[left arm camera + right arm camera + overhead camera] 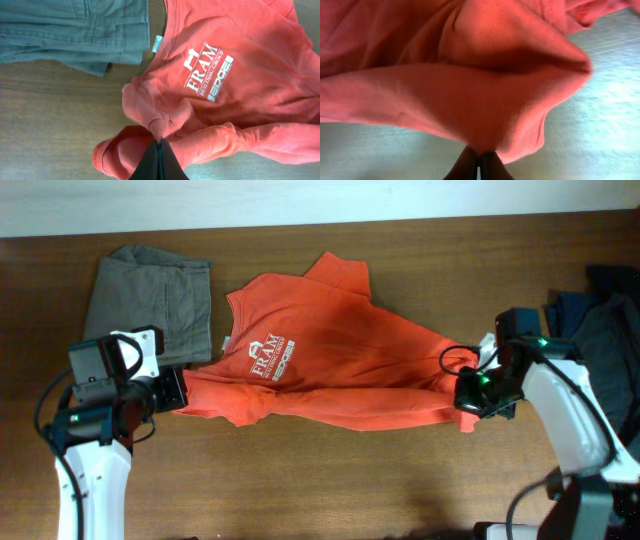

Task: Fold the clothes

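Note:
I should raise the end of the doubled-over shirt in my left gripper next, swing outward and let go of it where bare tabletop before the white wall (250, 262) gives the shirt room to spread.
The orange-red T-shirt (330, 355) with white chest lettering lies stretched across the middle of the table, its front edge doubled over. My left gripper (178, 390) is shut on the shirt's left end; in the left wrist view the closed jaws (159, 146) pinch a fold of the shirt (225, 75). My right gripper (468, 392) is shut on the shirt's right end; in the right wrist view the jaws (479, 154) pinch the cloth (470, 85), held a little above the table.
A folded grey-brown garment (150, 300) lies at the back left, beside the shirt; it also shows in the left wrist view (75, 30). A heap of dark blue-grey clothes (600, 330) sits at the right edge. The table's back edge (300, 228) meets a white wall.

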Motion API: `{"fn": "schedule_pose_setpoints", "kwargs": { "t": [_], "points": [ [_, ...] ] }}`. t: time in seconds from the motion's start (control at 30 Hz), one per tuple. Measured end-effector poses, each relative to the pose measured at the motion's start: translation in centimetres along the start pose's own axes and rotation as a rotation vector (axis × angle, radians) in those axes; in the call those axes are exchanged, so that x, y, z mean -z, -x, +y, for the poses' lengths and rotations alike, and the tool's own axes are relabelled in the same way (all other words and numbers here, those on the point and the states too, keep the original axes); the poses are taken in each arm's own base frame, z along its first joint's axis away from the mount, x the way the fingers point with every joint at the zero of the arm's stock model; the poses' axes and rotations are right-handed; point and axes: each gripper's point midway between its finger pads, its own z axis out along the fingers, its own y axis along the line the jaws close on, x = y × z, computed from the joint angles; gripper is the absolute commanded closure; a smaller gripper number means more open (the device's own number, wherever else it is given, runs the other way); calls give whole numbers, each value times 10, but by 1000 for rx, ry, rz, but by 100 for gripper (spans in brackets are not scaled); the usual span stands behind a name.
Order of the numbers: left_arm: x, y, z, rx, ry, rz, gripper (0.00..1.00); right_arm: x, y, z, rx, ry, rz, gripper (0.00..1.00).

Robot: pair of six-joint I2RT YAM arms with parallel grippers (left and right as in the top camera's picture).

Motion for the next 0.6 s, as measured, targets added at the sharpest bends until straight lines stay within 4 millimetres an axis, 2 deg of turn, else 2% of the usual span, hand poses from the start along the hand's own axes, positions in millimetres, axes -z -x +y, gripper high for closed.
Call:
{"fn": "schedule_pose_setpoints", "kwargs": {
  "t": [0.1,0.17,0.23,0.4,0.6],
  "points": [
    [-6,2,3,0,8,2,100,-11,8,0,22,7,2,75],
    [-6,3,5,0,19,0,100,-13,8,0,31,9,9,59],
    [-6,3,6,-1,24,-1,100,-13,7,0,40,12,12,54],
    [-6,4,6,-1,26,-3,100,-16,-2,-2,18,8,44,51],
    [-6,4,6,-1,26,-3,100,-40,-19,-24,-83,-78,67,50]
  ]
}}
